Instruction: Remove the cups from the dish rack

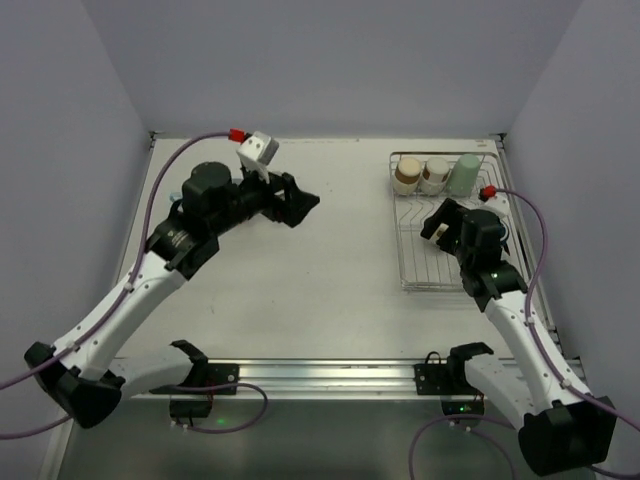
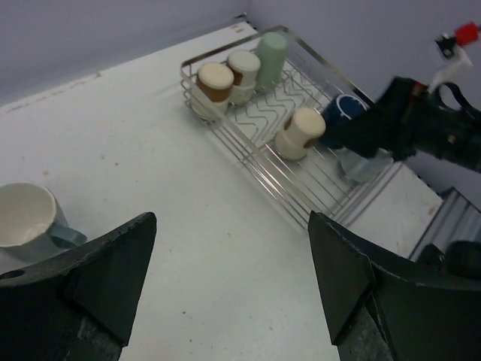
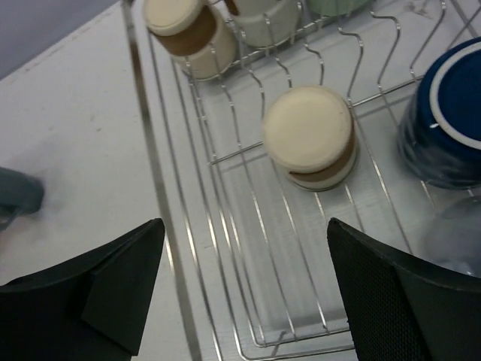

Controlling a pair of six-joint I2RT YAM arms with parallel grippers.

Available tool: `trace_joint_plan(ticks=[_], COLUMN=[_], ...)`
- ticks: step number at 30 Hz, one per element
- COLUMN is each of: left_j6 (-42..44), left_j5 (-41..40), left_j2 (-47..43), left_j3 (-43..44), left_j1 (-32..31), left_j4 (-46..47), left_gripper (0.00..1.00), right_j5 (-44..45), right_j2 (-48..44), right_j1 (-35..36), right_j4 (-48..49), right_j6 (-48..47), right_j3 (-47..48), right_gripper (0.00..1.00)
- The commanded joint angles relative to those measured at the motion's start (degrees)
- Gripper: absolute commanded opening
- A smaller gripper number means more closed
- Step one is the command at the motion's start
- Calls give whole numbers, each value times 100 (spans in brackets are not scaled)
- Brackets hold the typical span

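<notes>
I should next lower my right gripper over the upturned cream-and-brown cup [image 3: 310, 135], fingers open astride it: bare rack bars leave room on both sides.
The wire dish rack [image 1: 402, 250] stands at the right of the table. At its far end stand a brown-and-cream cup [image 1: 407, 174], a cream cup [image 1: 435, 174] and a pale green cup [image 1: 465, 173]. In the right wrist view an upturned cream-and-brown cup [image 3: 310, 139], a dark blue cup [image 3: 443, 113] and a blurred light blue cup [image 3: 455, 237] sit in the rack [image 3: 158, 195]. My right gripper [image 3: 244, 301] is open and empty above the rack's near bars. My left gripper [image 2: 233, 278] is open and empty above bare table. A teal cup with a white inside [image 2: 30, 222] stands upright on the table at its left.
White walls close the table on three sides. The rack [image 2: 248, 162] lies close to the right wall. My right arm [image 2: 421, 128] reaches over the rack's near right part. A metal rail [image 1: 330, 372] runs along the table's near edge.
</notes>
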Motion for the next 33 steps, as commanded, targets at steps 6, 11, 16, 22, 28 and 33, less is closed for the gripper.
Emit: trace_joint_plan(ticks=[6,11,16,22,28,33], left_j6=[148,438,561,526,325,-394], left_j5=[824,323,322,446,858,1735], left_j2=[-1806,-2668,-2529,-2563,-2407,-2107], left_j3=[-2407,-3076,-3113,-3139,-3130,-3086], left_j1=[-155,-155,-155,-155,-155,-155], left_j4=[474,332,262,262,464,1191], left_gripper=[88,90,91,91,88,78], right_j5=[446,436,507,568,612,193], right_j2=[1532,2673,3273,3704,2715,1562], right_j1=[-554,-739,-748,-748,-547,-221], right_j4=[-85,-111,-181,-304,20,266], right_j6=[-206,-312,-347,-434,-435,-321], right_j3=[867,1420,1693,1913,1502,992], right_gripper=[99,99,95,72,39,33])
